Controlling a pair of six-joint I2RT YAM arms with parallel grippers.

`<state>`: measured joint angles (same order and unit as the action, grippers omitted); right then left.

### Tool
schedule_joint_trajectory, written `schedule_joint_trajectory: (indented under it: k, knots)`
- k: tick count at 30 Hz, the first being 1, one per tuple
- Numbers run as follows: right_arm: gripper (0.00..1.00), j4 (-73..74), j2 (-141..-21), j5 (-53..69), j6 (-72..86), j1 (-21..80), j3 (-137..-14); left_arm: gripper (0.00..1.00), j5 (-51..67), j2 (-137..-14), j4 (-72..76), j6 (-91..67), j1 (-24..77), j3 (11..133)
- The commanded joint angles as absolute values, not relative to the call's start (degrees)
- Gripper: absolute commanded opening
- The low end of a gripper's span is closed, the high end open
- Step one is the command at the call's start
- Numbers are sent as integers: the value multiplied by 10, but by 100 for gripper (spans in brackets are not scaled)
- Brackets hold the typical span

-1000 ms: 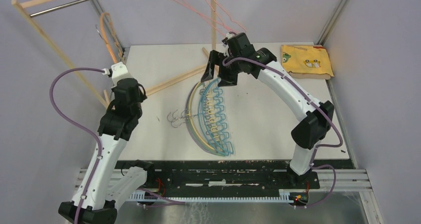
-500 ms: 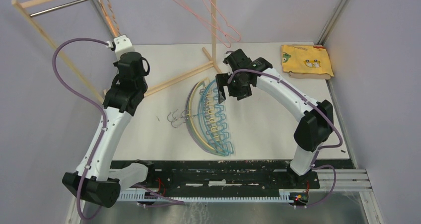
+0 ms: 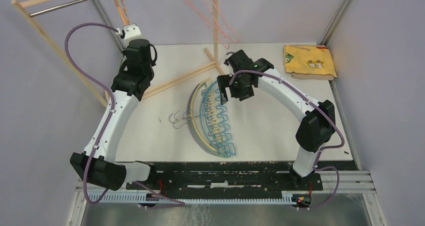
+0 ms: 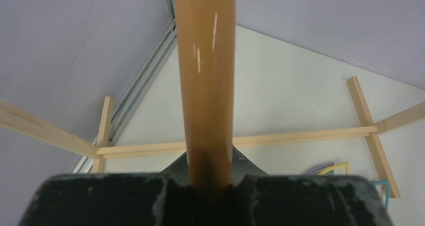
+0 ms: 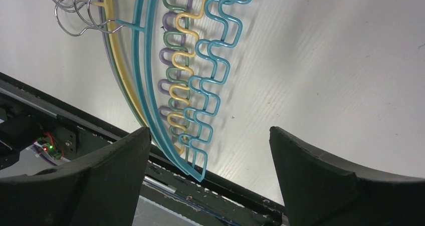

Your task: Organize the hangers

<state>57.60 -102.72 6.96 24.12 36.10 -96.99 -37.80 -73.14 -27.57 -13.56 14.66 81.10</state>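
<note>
I should carry the orange hanger [image 3: 118,2] with my left gripper to the right in the top view toward the pink hanger and release it. One already hangs there.
My left gripper [image 3: 128,29] is raised near the rack's metal rod [image 3: 75,1] and is shut on an orange hanger [image 3: 118,2]. Its thick orange bar [image 4: 204,75] runs up out of the jaws [image 4: 208,183]. A pink hanger [image 3: 210,10] hangs at the top centre beside the upright post. Several hangers [image 3: 210,118] in teal, blue, yellow, green and purple lie stacked on the table, hooks to the left. My right gripper [image 3: 225,88] hovers open over the stack's far end, and the teal hanger [image 5: 150,85] passes its left finger [image 5: 120,166].
The light wooden rack frame [image 3: 45,33] leans along the left, its foot bars [image 4: 300,134] crossing the table's back. A folded yellow cloth [image 3: 309,60] lies at the back right corner. The black base rail [image 3: 225,168] runs along the near edge.
My left arm has lifted the orange hanger up and back toward the rod. My right gripper first dropped from the pink hanger to above the stack, then held still.
</note>
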Motion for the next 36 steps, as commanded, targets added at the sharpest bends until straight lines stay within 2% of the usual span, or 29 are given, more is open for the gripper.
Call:
schedule_joint_trajectory:
  k: [1,8,16,33,34,36]
  knots:
    - [96,561,-1020,61,230,355,-974,3,-361,-752,-261,-145,148,866]
    - [96,556,-1011,62,227,344,-954,3,-297,-798,-289,-164,162,879]
    - [96,540,-1008,71,233,339,-931,3,-274,-858,-296,-177,229,898]
    - [96,545,-1015,78,220,313,-934,3,-228,-1047,-368,-160,260,1134]
    - [96,545,-1016,79,218,312,-934,5,-226,-1050,-368,-160,261,1136]
    - [97,546,-1017,78,216,309,-936,19,-216,-1050,-368,-161,264,1135]
